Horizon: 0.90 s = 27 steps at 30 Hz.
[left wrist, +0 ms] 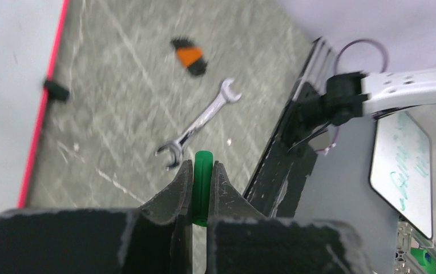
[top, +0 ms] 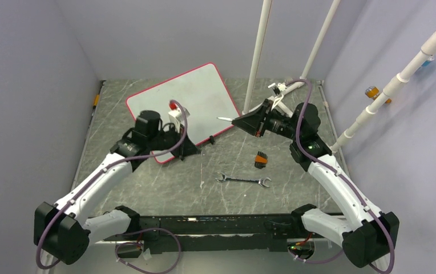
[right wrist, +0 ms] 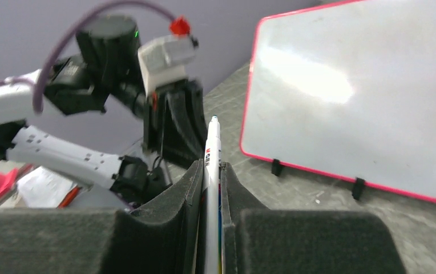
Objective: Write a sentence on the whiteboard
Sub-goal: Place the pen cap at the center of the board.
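Next, my left gripper lowers and draws back to release the cap on the clear table [top: 208,193] beside the wrench, as the white marker's tip is already bare.
The whiteboard [top: 196,94], white with a thin red rim, lies tilted at the back of the table and shows no lettering. It also shows in the right wrist view [right wrist: 364,97] and the left wrist view [left wrist: 10,85]. My right gripper [top: 239,121] is shut on a white marker [right wrist: 212,148], its bare tip over the board's right part, just inside the edge. My left gripper [top: 186,147] is shut on a green marker cap [left wrist: 203,180] by the board's near edge. Green handwriting shows only on a small white panel [left wrist: 401,165] beyond the table's near edge.
A steel wrench [top: 243,180] and a small orange-and-black object [top: 261,159] lie on the grey table right of centre. Black clips [right wrist: 277,166] sit along the board's near edge. Two white poles [top: 259,54] stand to the right of the board. Walls close in on three sides.
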Tool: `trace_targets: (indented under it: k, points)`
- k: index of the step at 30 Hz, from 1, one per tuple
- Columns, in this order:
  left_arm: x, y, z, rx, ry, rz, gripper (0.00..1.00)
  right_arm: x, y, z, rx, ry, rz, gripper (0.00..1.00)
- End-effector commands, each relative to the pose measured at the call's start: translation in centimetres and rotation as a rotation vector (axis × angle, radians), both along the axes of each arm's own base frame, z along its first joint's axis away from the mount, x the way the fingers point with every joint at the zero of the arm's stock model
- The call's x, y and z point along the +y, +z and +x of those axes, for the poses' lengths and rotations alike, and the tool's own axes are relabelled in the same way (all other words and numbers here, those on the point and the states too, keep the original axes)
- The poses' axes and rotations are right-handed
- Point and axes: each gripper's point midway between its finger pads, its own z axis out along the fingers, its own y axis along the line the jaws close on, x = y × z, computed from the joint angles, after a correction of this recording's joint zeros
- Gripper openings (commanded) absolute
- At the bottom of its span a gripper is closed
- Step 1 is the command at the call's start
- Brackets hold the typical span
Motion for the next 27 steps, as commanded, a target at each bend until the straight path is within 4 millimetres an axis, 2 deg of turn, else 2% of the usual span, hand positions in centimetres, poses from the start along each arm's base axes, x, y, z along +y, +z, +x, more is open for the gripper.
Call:
trace_targets:
  k: [1, 4, 6, 15, 21, 27]
  points:
    - [0.8, -5.4, 1.0, 0.034, 0.177, 0.133, 0.00, -2.0, -1.6, 1.8, 0.032, -0.188, -0.058, 0.00]
    - [0.6, -8.9, 0.7, 0.085, 0.238, 0.153, 0.00, -3.1, -2.2, 2.4, 0.067, -0.281, -0.074, 0.00]
    - [-0.2, -10.8, -0.1, 0.104, 0.225, 0.155, 0.00, -3.9, -2.7, 2.9, 0.104, -0.341, -0.078, 0.00]
    - [-1.6, -16.4, -1.5, 0.133, 0.226, 0.294, 0.00, -5.2, -2.9, 2.6, 0.148, -0.421, -0.083, 0.00]
    - [-2.4, -18.2, -1.5, 0.137, 0.206, 0.315, 0.07, -6.0, -4.1, 2.7, 0.146, -0.465, -0.115, 0.00]
    - [-2.8, -18.7, -1.6, 0.119, 0.192, 0.338, 0.29, -6.3, -4.4, 3.1, 0.127, -0.479, -0.138, 0.00]
